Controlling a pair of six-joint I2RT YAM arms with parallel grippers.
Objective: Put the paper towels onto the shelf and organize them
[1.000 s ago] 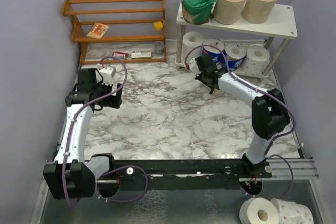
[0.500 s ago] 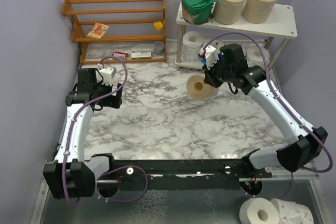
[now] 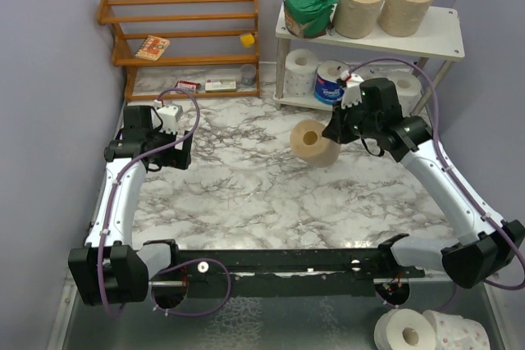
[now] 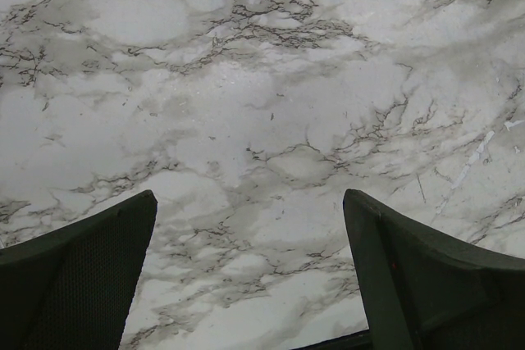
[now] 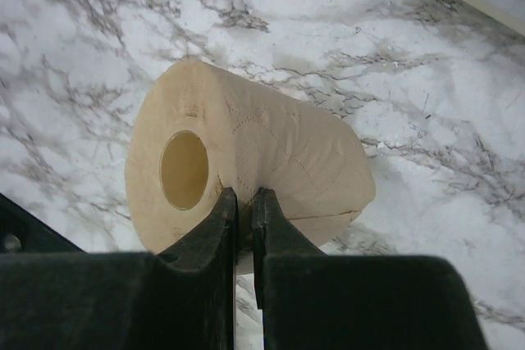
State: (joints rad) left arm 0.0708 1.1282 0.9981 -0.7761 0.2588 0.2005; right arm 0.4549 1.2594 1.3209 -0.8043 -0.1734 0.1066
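The tan-brown roll goes up, outward and over the shelf top's bare end [image 3: 440, 34] beside the tan rolls next. My right gripper tilts it upright to release it, because that end has room.
My right gripper [image 3: 332, 131] [image 5: 246, 198] is shut on a tan-brown paper towel roll [image 3: 312, 143] [image 5: 246, 170], pinching its paper and holding it on its side above the marble floor, in front of the white shelf [image 3: 443, 34]. On the shelf top stand a green-wrapped pack [image 3: 311, 2] and two tan rolls [image 3: 362, 6] [image 3: 407, 3]. On the lower tier stand a white roll [image 3: 301, 69] and a blue-wrapped roll [image 3: 331, 82]; others are hidden behind my arm. My left gripper [image 3: 182, 153] [image 4: 250, 235] is open and empty over the marble at the left.
An orange-brown wooden rack [image 3: 180, 43] with small items stands at the back left. A white roll [image 3: 404, 332] and a pink-dotted roll [image 3: 457, 332] lie off the table at the bottom right. Purple walls close in the sides.
My right gripper has turned with the tan roll in its grip; the roll has turned along with it. The blue-wrapped roll on the lower tier is uncovered. The left arm has not moved.
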